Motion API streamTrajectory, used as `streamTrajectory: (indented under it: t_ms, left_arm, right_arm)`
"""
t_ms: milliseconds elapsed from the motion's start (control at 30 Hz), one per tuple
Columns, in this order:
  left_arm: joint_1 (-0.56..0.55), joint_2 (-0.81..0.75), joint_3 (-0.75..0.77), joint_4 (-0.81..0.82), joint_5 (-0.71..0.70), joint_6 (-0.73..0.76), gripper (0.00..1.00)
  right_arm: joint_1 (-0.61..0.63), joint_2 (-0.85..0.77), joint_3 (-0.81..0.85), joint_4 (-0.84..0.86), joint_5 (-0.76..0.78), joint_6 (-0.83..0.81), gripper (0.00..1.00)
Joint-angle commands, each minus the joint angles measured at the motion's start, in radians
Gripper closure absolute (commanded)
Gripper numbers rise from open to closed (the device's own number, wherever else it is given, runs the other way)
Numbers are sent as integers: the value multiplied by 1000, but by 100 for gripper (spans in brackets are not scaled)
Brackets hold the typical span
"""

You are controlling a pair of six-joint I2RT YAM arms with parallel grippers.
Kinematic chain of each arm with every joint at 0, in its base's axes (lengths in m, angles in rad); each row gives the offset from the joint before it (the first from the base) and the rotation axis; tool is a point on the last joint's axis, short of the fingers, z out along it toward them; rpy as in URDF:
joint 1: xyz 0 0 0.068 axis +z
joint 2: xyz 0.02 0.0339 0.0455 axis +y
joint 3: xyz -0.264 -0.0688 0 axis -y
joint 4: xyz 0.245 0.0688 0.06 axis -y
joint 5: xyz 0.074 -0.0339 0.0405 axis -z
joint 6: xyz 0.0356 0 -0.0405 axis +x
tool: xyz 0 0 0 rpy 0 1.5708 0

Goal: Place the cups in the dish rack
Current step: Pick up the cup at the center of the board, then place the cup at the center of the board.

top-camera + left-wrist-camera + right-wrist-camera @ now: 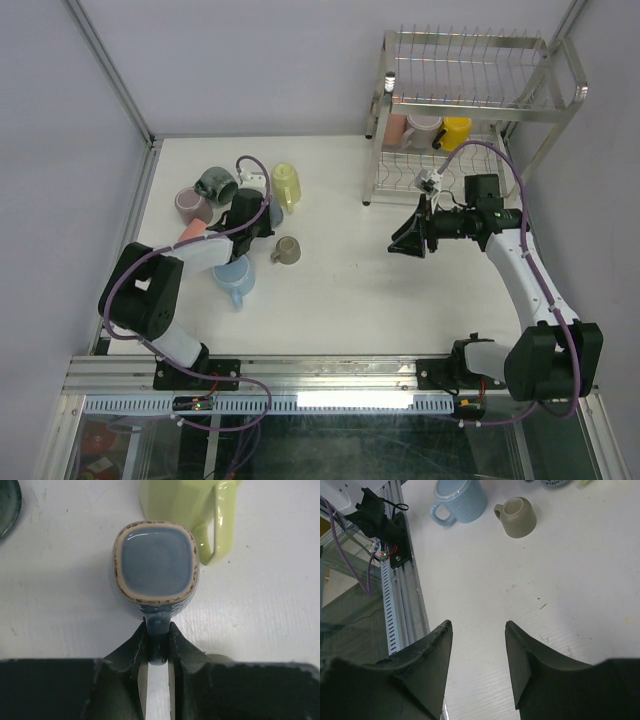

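I should carry the grey-blue cup with my left gripper toward the right in the top view and release it on the tabletop before the dish rack, because it is bare there.
A grey-blue cup point(155, 565) with a squarish base stands upside down on the table, and my left gripper point(157, 626) is shut on its handle from the near side. In the top view this gripper point(262, 220) sits in the middle of the cup cluster at the left. Around it are a pale yellow-green mug point(285, 180), a dark green mug point(215, 183), a mauve cup point(193, 205), a salmon pink cup point(192, 232), a light blue mug point(236, 278) and a taupe cup point(286, 250). The chrome dish rack point(470, 45) stands at the far right. My right gripper point(405, 240) hangs open and empty over mid-table.
The rack's lower shelf holds a pink cup point(397, 128), a pale mauve cup point(422, 128) and a yellow cup point(455, 130). The yellow-green mug point(190, 505) lies close behind the held cup. The right wrist view shows the light blue mug point(460, 502), the taupe cup point(517, 517) and the table's metal rail point(400, 595).
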Motion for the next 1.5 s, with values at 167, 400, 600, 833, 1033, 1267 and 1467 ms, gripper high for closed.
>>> streamTrajectory:
  t_ms: [167, 400, 600, 833, 1033, 1267, 1467]
  left_arm:
    - [-58, -238, -29, 91, 98, 10, 100]
    - [-214, -288, -54, 158, 87, -108, 100]
    - [-374, -212, -30, 254, 7, -249, 100]
    - [-551, -7, 157, 169, -172, -342, 100]
    - [-651, 150, 345, -6, -387, -389, 100]
    - [-690, 300, 506, -98, -436, -402, 100]
    - [-709, 386, 604, -151, -459, -381, 100]
  right_arm:
    - [-41, -40, 2, 30, -44, 11, 51]
    - [-102, -65, -20, 119, 17, 140, 51]
    - [-179, -105, -57, 266, 173, 331, 51]
    - [-207, -125, -67, 307, 282, 383, 51]
    - [-221, -127, -71, 315, 293, 393, 50]
    - [-233, -126, -76, 321, 296, 398, 49]
    - [-239, -125, -79, 324, 292, 398, 49]
